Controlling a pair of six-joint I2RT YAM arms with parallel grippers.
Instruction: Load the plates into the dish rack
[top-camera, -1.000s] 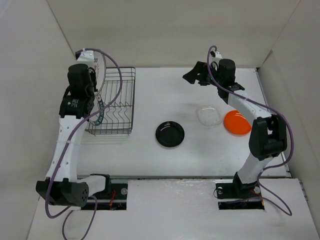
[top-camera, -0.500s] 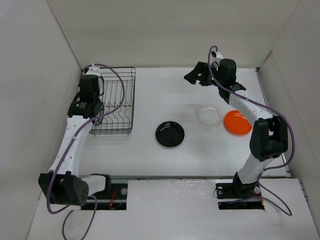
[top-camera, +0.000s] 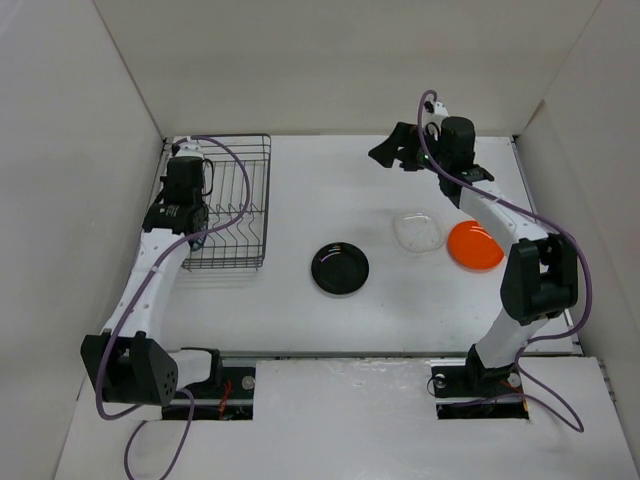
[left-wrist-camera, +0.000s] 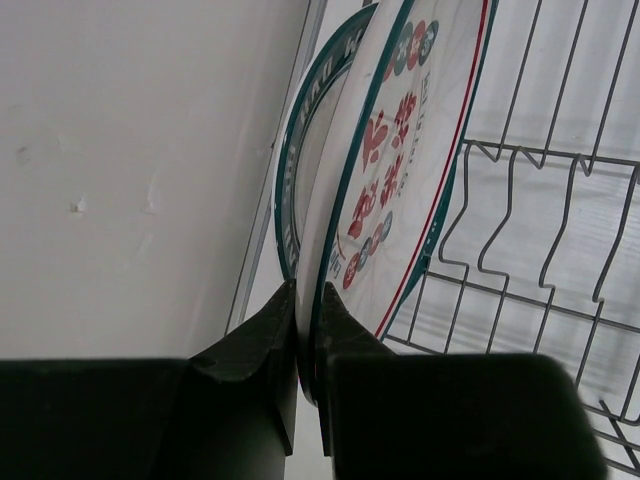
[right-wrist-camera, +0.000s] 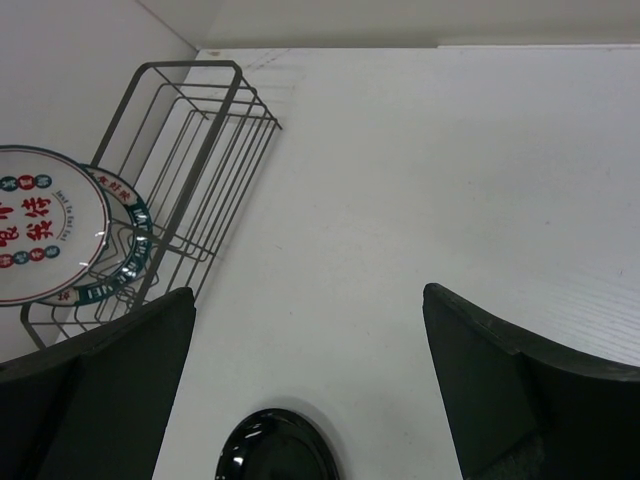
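Observation:
My right gripper comes down and back, to the left in the top view, onto the black plate's far rim (top-camera: 357, 250) next. That plate lies flat nearest the rack (top-camera: 232, 205).
The dish rack (top-camera: 232, 205) sits at the table's far left. My left gripper (left-wrist-camera: 308, 300) is shut on the upper rim of the white plate with red markings (left-wrist-camera: 410, 150), which stands on edge inside the rack at its left side. Right behind it stands the plate with the dark patterned rim (left-wrist-camera: 292, 170). In the right wrist view both plates (right-wrist-camera: 40, 235) (right-wrist-camera: 128, 262) show upright in the rack (right-wrist-camera: 195, 120). The black plate (top-camera: 340, 268), the clear plate (top-camera: 419, 231) and the orange plate (top-camera: 474, 245) lie flat on the table. My right gripper (top-camera: 395, 150) hangs open above the far middle, holding nothing.
White walls enclose the table on the left, back and right; the rack's left side runs close along the left wall (left-wrist-camera: 130, 150). The rack's zigzag dividers (left-wrist-camera: 520, 200) to the right of the held plate hold nothing. Both arm bases stand at the near edge.
My left arm has come down with the plate from above the rack's back left corner into the rack's left side. The right arm has not moved.

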